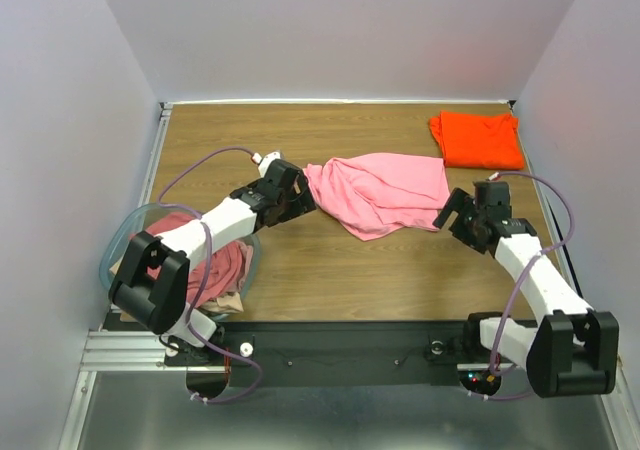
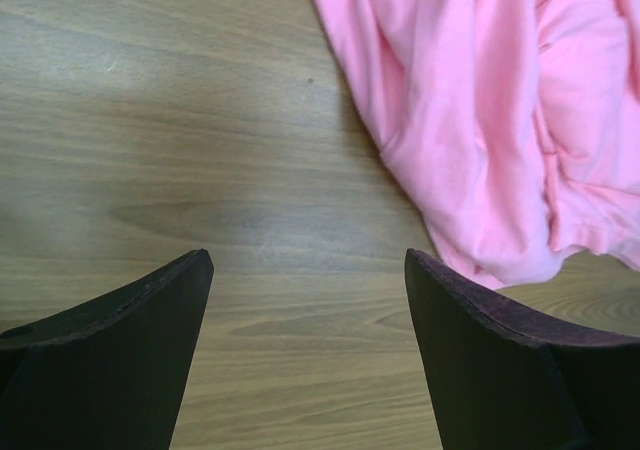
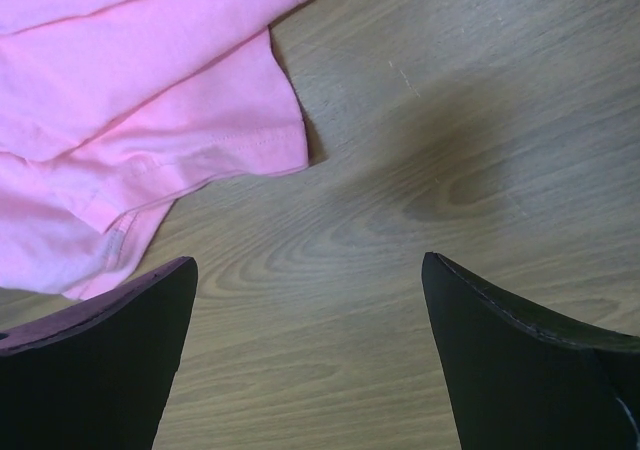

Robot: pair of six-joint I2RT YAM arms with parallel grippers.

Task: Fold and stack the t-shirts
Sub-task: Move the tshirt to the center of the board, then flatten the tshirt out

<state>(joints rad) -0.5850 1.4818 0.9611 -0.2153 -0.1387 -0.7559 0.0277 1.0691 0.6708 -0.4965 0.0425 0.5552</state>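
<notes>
The left gripper has wood between its fingers, and the pink shirt's creased edge is below it, to its right in the top view, so the robot needs to move the gripper across and down.
A light pink t-shirt (image 1: 382,192) lies crumpled in the middle of the wooden table. It also shows in the left wrist view (image 2: 490,120) and the right wrist view (image 3: 130,110). A bright orange t-shirt (image 1: 477,139) lies folded at the back right. Dusty rose and tan shirts (image 1: 220,270) sit in the tub at the left. My left gripper (image 1: 306,202) is open and empty at the pink shirt's left end (image 2: 308,270). My right gripper (image 1: 447,210) is open and empty at the shirt's right edge (image 3: 308,270).
A clear bluish plastic tub (image 1: 125,235) stands at the near left, partly under my left arm. The table (image 1: 350,280) has walls at the back and both sides. A black rail runs along the near edge.
</notes>
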